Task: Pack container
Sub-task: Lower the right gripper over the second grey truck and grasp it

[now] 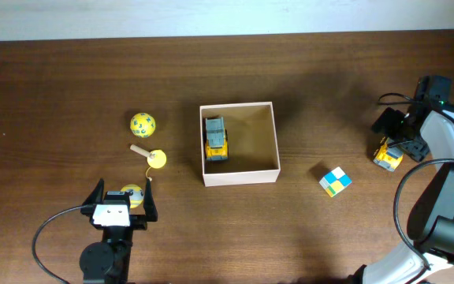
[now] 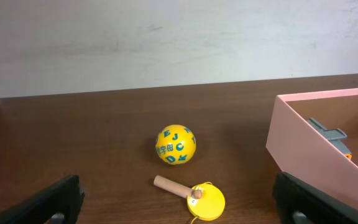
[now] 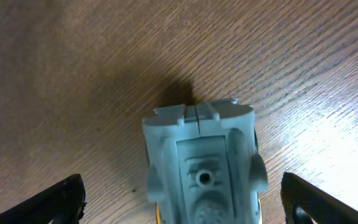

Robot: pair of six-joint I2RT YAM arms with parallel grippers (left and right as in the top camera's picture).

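Observation:
My right gripper lowers over its grey body (image 1: 396, 143) (image 3: 206, 175) next, then closes, since the second truck lies between my open fingers.
The container (image 1: 240, 177) stands mid-table, a white-walled square box with a tan inside, and a grey and yellow toy truck (image 1: 216, 139) lies in it. Its pink-looking wall (image 2: 303, 146) fills the right of the left wrist view. My right gripper (image 1: 391, 143) is open and straddles a second grey and yellow truck (image 1: 387, 155) at the far right. That truck (image 3: 204, 168) lies between the black fingers (image 3: 58, 200) with a gap on each side. My left gripper (image 1: 124, 199) is open near the front left, over a small yellow ball (image 1: 132, 193) that is partly hidden.
A yellow lettered ball (image 1: 142, 123) (image 2: 175, 145) and a yellow disc with a wooden handle (image 1: 153, 157) (image 2: 201, 199) lie ahead of the left gripper. A white, blue and yellow cube (image 1: 335, 181) sits right of the container. The right arm's cable loops at the front right.

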